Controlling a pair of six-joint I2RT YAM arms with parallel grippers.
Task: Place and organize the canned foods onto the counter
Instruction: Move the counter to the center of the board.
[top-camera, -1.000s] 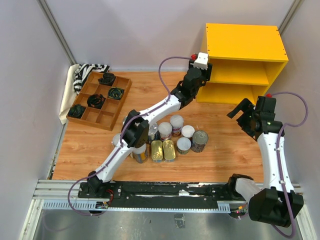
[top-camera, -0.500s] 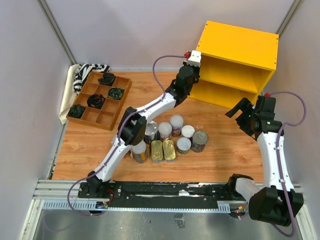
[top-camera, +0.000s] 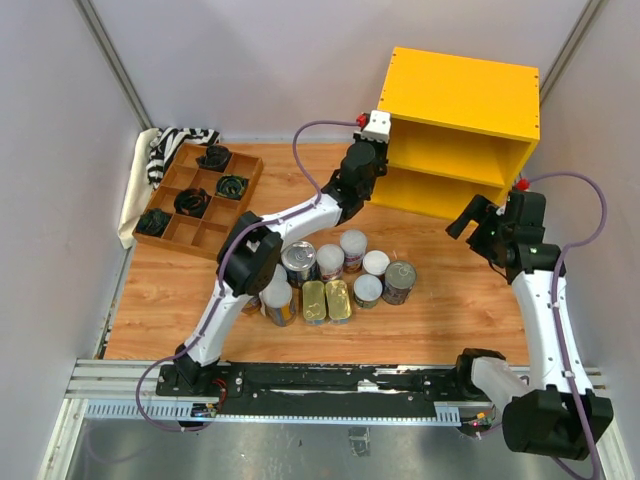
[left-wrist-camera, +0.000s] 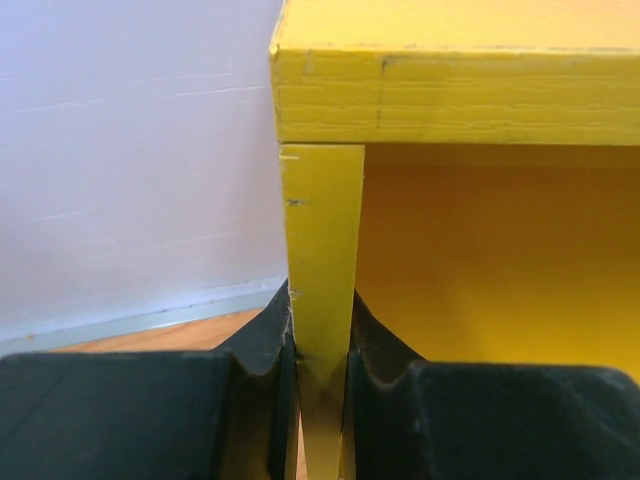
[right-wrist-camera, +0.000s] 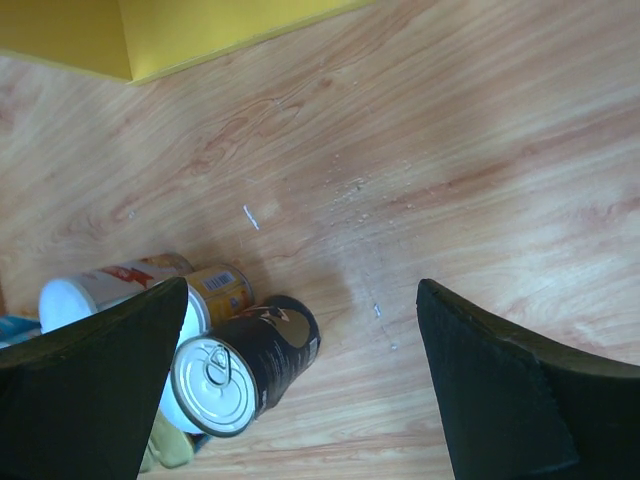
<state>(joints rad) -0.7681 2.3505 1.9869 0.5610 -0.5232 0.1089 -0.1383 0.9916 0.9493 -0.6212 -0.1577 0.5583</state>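
Observation:
The open bare floor is beside the tray. My left gripper needs to drag the counter to the left in the top view onto that floor next, and release the counter's panel.
The counter (top-camera: 460, 100) is a bright yellow shelf unit at the back right, standing askew to the wall. My left gripper (top-camera: 374, 148) is shut on its left side panel (left-wrist-camera: 322, 230), one black finger on each face of the board (left-wrist-camera: 320, 335). The canned foods (top-camera: 340, 275) stand clustered on the wooden floor in the middle: white-lidded cans (top-camera: 353, 243), a dark silver-topped can (top-camera: 399, 281) and two flat gold tins (top-camera: 326, 300). My right gripper (top-camera: 478, 222) hangs open right of the cluster, holding nothing (right-wrist-camera: 302, 290). Below it are the dark can (right-wrist-camera: 245, 365) and a white-lidded can (right-wrist-camera: 75, 295).
A brown divided tray (top-camera: 246, 203) holding black coiled items lies at the back left, with a striped cloth (top-camera: 175, 140) behind it. Grey walls close in on three sides. The arms' rail (top-camera: 330, 385) runs along the near edge.
The left gripper closed on the counter's side panel, and the counter has slid left and turned with it. The right arm drifted slightly left and stays open.

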